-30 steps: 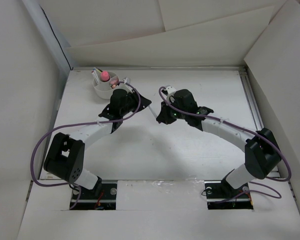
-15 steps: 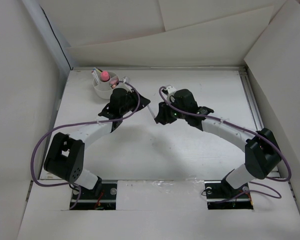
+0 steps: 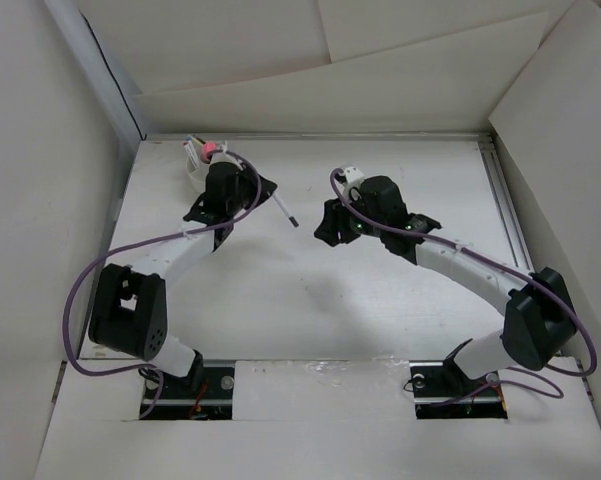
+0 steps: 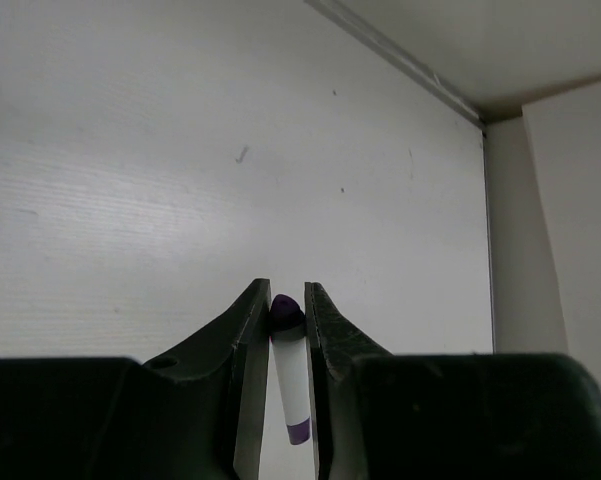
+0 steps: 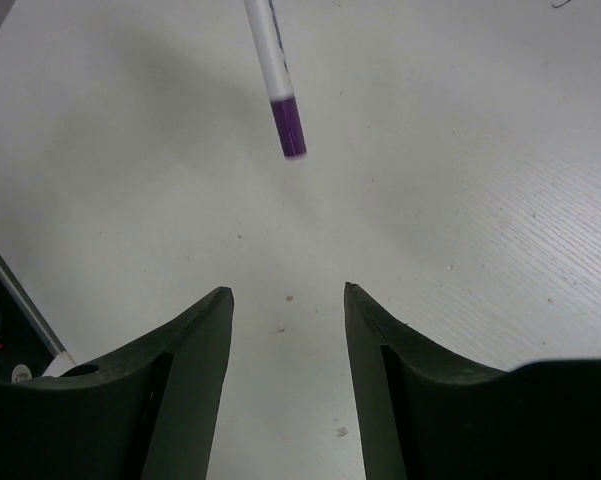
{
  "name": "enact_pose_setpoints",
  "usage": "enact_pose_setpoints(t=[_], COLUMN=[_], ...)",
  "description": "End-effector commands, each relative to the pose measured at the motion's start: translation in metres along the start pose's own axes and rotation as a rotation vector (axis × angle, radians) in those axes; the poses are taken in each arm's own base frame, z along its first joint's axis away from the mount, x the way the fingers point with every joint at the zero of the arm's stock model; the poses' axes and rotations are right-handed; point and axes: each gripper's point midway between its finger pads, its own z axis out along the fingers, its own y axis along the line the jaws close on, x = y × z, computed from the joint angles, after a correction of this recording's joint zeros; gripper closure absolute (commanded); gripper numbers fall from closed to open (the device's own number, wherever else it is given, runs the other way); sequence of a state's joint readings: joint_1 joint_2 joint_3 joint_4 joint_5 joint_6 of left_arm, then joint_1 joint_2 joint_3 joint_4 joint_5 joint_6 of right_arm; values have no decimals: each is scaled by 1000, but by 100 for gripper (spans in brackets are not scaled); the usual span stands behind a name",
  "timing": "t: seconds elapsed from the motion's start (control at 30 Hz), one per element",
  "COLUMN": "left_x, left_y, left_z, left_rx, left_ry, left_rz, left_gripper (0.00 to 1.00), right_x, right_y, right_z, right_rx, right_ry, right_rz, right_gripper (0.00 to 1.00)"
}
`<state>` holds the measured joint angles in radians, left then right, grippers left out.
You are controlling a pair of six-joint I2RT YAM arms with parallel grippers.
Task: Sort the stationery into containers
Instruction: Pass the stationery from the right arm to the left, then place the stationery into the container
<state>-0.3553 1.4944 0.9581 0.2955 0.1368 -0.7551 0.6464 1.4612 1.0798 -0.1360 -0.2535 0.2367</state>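
The white cup [image 3: 194, 168] is to the left of my left gripper in the top view. My left gripper should carry the pen [image 3: 285, 211] sideways over the cup and let go of it.
My left gripper [image 3: 268, 193] is shut on a thin white pen [image 3: 285, 211] with purple ends and holds it above the table. In the left wrist view the pen [image 4: 292, 385] sits upright between the fingers, and the gripper [image 4: 285, 300] is pinched on its dark tip. My right gripper [image 3: 326, 228] is open and empty, just right of the pen. In the right wrist view the pen's purple end [image 5: 288, 127] hangs ahead of the open gripper [image 5: 288, 296]. The white cup [image 3: 194, 168] at the far left is mostly hidden by the left arm. A pink cap [image 3: 209, 150] shows in it.
White cardboard walls [image 3: 50, 200] enclose the table on the left, back and right. The metal rail [image 3: 505, 210] runs along the table's right edge. Purple cables [image 3: 75, 300] loop off both arms.
The two grippers were together at the pen. Now the right gripper is off the pen and has drawn back right, and the left gripper has swung far-left toward the cup with the pen.
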Motion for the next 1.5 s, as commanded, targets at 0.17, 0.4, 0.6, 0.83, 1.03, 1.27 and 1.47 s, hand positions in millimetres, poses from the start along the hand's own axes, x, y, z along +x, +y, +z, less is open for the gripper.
enact_pose_setpoints(t=[0.17, 0.4, 0.6, 0.83, 1.03, 1.27, 1.47], left_x=[-140, -216, -288, -330, -344, -340, -341], left_y=[-7, 50, 117, 154, 169, 170, 171], left_z=[-34, -53, -87, -85, -65, -34, -14], left_rx=[-48, -216, -411, -596, -626, -633, -606], left_ry=[-333, -502, -672, -744, -759, -756, -744], left_rz=[-66, -153, -159, -54, -34, 6, 12], left_gripper=[100, 100, 100, 100, 100, 100, 100], right_x=[-26, -23, -23, -28, -31, -32, -34], right_y=[1, -3, -3, -4, -1, -2, -5], right_z=[-10, -10, -10, -15, -21, -26, -28], right_rx=[6, 26, 26, 27, 3, 0, 5], right_ry=[-105, -102, -102, -125, -138, -147, -159], right_rz=[-9, 3, 3, 11, 20, 21, 22], right_gripper=[46, 46, 46, 44, 44, 44, 44])
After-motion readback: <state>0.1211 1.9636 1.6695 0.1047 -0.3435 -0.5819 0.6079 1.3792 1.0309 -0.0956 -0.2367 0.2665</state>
